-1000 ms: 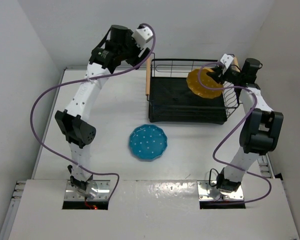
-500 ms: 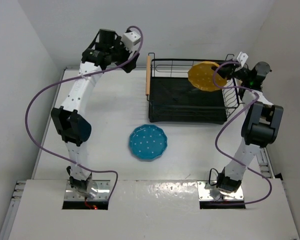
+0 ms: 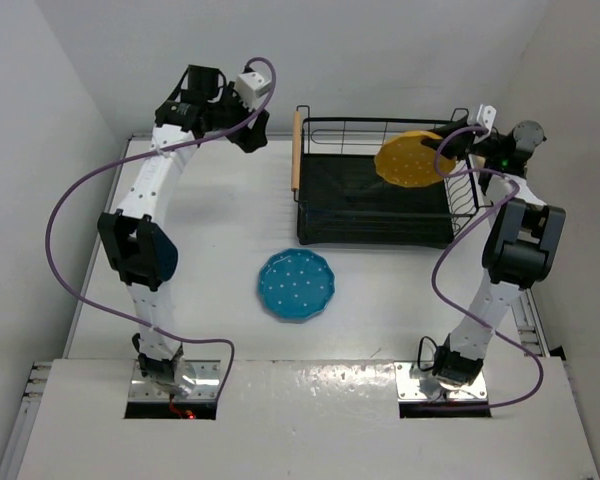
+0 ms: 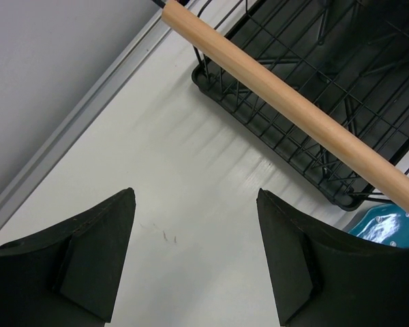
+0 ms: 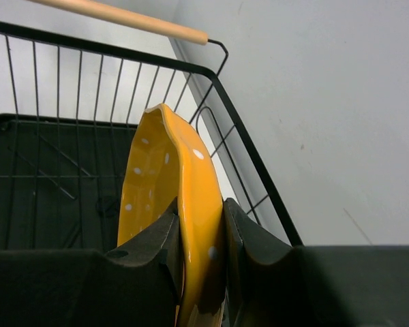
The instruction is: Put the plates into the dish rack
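Observation:
Next, my right gripper lowers and releases the plate's rim, since the rack's dark tray (image 3: 412, 204) (image 5: 95, 204) lies below it and the yellow-orange plate is already upright over the tray.
My right gripper (image 3: 448, 152) is shut on the rim of the yellow-orange plate (image 3: 408, 159) and holds it on edge over the right end of the black dish rack (image 3: 320, 215). In the right wrist view the plate (image 5: 174, 184) stands upright between my fingers (image 5: 150, 242), above the rack's tray. The teal blue plate (image 3: 296, 285) lies flat on the table in front of the rack. My left gripper (image 3: 248, 138) is open and empty, high at the back left beside the rack's left wooden handle (image 3: 296, 150). In the left wrist view that handle (image 4: 293, 102) and a sliver of the teal plate (image 4: 388, 228) show.
White walls close in the table at the back and on both sides. The rack's right wire wall (image 3: 463, 195) is right beside my right arm. Purple cables (image 3: 70, 215) loop off both arms.
My right gripper has raised the yellow-orange plate and tipped it more on edge over the rack's back right. My left arm has drawn back to the left, away from the rack's handle.

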Motion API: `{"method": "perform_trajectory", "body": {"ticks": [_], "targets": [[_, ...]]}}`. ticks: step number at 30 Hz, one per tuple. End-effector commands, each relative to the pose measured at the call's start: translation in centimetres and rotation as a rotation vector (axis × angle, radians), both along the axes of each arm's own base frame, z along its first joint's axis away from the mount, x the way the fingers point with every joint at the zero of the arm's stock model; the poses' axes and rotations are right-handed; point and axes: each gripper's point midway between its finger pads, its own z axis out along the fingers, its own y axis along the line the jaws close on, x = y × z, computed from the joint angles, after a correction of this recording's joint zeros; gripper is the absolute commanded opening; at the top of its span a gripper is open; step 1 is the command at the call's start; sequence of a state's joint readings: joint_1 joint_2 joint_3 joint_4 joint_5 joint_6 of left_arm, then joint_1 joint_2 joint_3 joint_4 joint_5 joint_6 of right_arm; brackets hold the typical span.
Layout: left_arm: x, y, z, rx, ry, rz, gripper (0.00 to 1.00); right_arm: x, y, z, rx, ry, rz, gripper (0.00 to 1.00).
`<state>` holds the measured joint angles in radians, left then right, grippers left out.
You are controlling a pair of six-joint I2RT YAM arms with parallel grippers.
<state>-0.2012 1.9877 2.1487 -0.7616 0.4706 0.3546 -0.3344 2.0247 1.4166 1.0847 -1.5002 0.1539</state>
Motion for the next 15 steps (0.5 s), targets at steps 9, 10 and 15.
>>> {"method": "perform_trajectory", "body": {"ticks": [9,10,15], "targets": [[0.1,-0.1,3.6,-0.013,-0.097,-0.017,0.77,-0.4,-0.1,0.0,-0.132,-0.197,0.126,0.0],[0.1,-0.1,3.6,-0.013,-0.097,-0.017,0.77,-0.3,-0.3,-0.3,-0.127,-0.184,0.124,0.0],[0.3,0.0,3.1,-0.005,-0.089,-0.008,0.77,-0.9,0.0,-1.9,-0.107,-0.138,0.134,0.0]]}}
